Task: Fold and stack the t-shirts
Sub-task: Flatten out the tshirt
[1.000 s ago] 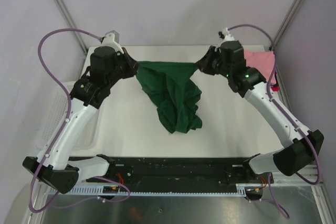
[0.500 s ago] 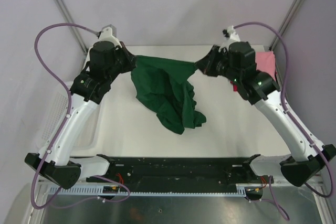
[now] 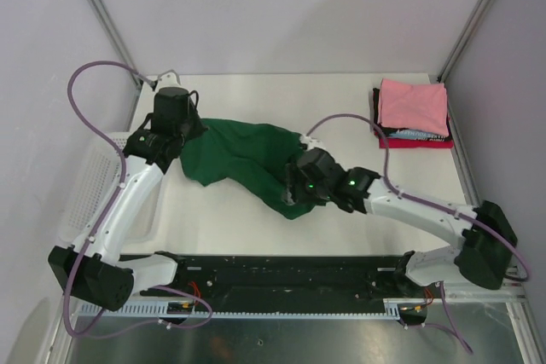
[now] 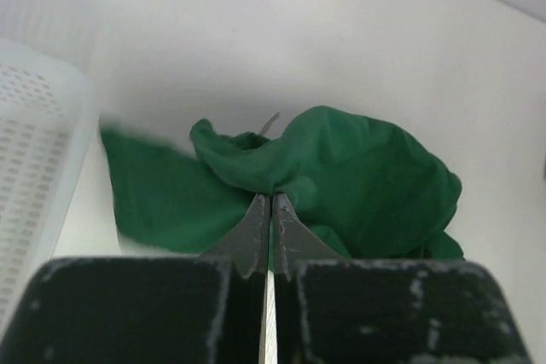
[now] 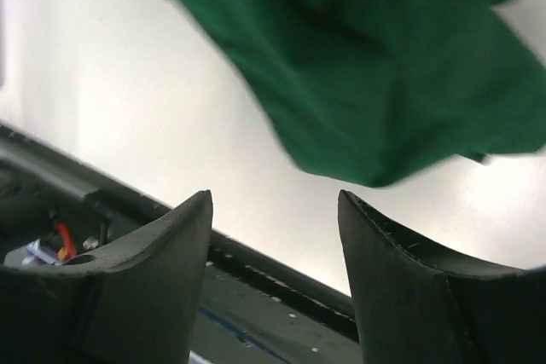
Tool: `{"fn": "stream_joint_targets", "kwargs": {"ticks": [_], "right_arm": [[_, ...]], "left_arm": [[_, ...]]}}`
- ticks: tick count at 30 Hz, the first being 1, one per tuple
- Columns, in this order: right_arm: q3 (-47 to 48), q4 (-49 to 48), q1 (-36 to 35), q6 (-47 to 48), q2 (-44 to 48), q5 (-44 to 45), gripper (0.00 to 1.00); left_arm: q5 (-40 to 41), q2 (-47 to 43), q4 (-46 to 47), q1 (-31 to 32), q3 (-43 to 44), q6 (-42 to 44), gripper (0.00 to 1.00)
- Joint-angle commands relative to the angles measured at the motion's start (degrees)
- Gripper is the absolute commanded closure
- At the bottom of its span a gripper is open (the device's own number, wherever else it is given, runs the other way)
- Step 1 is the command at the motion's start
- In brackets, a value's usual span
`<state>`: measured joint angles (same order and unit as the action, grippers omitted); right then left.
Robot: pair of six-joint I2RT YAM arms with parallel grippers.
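The right gripper moves to the right in the top view and down onto the shirt's loose corner (image 3: 321,202) (image 5: 529,134) next, since it lies below the fingers, outside their gap.
A dark green t-shirt (image 3: 243,159) lies crumpled across the middle of the table. My left gripper (image 3: 188,135) is shut on its far left edge; in the left wrist view the fingertips (image 4: 270,200) pinch a fold of the green cloth (image 4: 358,176). My right gripper (image 3: 290,192) hangs low over the shirt's near right end, open and empty. In the right wrist view the shirt (image 5: 384,66) lies beyond the spread fingers (image 5: 192,228), and the right gripper (image 5: 275,202) has nothing in the gap. Folded t-shirts (image 3: 413,108) are stacked at the back right, pink on top.
A white mesh basket (image 3: 92,189) sits off the table's left edge, and it shows again as the basket (image 4: 34,168) in the left wrist view. The black rail (image 3: 281,266) runs along the near edge, just below the right gripper. Purple cables loop over both arms.
The shirt was held up, stretched between both grippers. The right gripper has let go, opened and swung down toward the near middle. The left arm has lowered, and the shirt now lies on the table.
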<state>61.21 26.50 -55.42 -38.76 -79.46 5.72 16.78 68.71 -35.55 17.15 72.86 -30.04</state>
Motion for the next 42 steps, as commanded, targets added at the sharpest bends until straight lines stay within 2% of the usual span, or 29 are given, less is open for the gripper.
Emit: {"fn": "stream_joint_targets", "kwargs": {"ticks": [1, 7, 12, 16, 20, 23, 35, 37, 41, 42], "right_arm": [[-7.92, 1.31, 4.47, -5.22, 12.01, 10.18, 0.36], [-22.69, 1.32, 12.37, -10.68, 21.96, 9.29, 0.55], [-25.65, -1.74, 15.0, -9.21, 19.57, 8.18, 0.6], [-25.86, -5.45, 15.95, -6.84, 15.17, 7.42, 0.58], [-25.83, -11.2, 17.54, -4.29, 10.92, 6.26, 0.48], [-25.8, -15.99, 18.75, -3.13, 8.11, 4.54, 0.45], [-25.39, -27.37, 20.51, -2.57, -1.57, 0.01, 0.46], [-25.29, -27.53, 20.43, -2.79, -1.81, 0.0, 0.56], [-24.8, -24.72, 20.62, -2.81, 0.73, 0.99, 0.92], [-24.37, -23.19, 20.62, -2.68, 1.91, 1.37, 0.96]], "left_arm": [[2.48, -0.42, 2.11, -0.53, -1.11, -0.41, 1.0], [1.82, -0.24, 2.07, -0.54, -1.4, -0.66, 1.0], [1.42, 0.11, 2.07, -0.54, -1.26, -0.63, 1.0], [1.25, 0.07, 2.14, -0.54, -1.24, -0.44, 1.0], [1.19, -0.17, 2.1, -0.54, -1.3, -0.24, 1.0], [0.95, -0.22, 2.1, -0.54, -1.25, -0.09, 1.0], [0.45, -0.12, 2.07, -0.71, -1.1, 0.41, 1.0], [0.41, -0.19, 2.11, -0.71, -1.0, 0.38, 1.0], [0.32, -0.41, 2.08, -0.79, -0.71, 0.69, 1.0], [0.25, -0.5, 2.07, -0.75, -0.62, 0.82, 1.0]]}}
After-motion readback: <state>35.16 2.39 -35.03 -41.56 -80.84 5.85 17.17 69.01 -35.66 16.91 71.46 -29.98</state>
